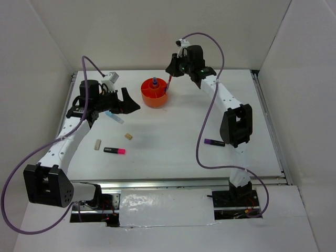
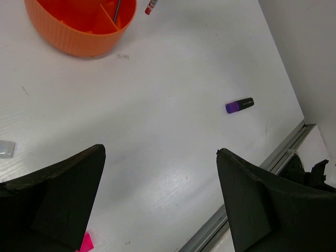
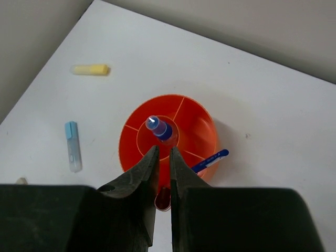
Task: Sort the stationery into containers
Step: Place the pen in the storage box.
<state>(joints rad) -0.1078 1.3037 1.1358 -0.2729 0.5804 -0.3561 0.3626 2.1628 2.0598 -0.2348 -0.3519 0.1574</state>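
The red pen (image 3: 164, 197) hangs at the pot's rim. It shifts over the blue pen's section of the pot next in my right gripper, then goes down inside.
The orange pot (image 1: 154, 97) stands at the table's far middle. A blue-capped bottle (image 1: 155, 82) stands in its central tube and a blue pen (image 3: 211, 159) leans in one compartment. My right gripper (image 3: 164, 150) is above the pot's rim, shut on a red pen (image 3: 164, 197) that hangs upright; the pen (image 1: 169, 86) is clear of the pot's right rim. My left gripper (image 2: 160, 153) is open and empty, above bare table left of the pot (image 2: 79, 31). On the table lie a pink-black highlighter (image 1: 114, 150), a purple-black marker (image 1: 214, 142), two tan erasers (image 1: 128, 136) (image 1: 97, 144), a blue strip (image 3: 72, 146) and a yellow stick (image 3: 90, 69).
White walls close the table at the back and both sides. A metal rail (image 1: 184, 182) runs along the near edge. The purple marker (image 2: 240, 106) lies near the right arm's elbow (image 1: 237, 123). The blue strip (image 1: 114, 116) lies off to the side of the left gripper.
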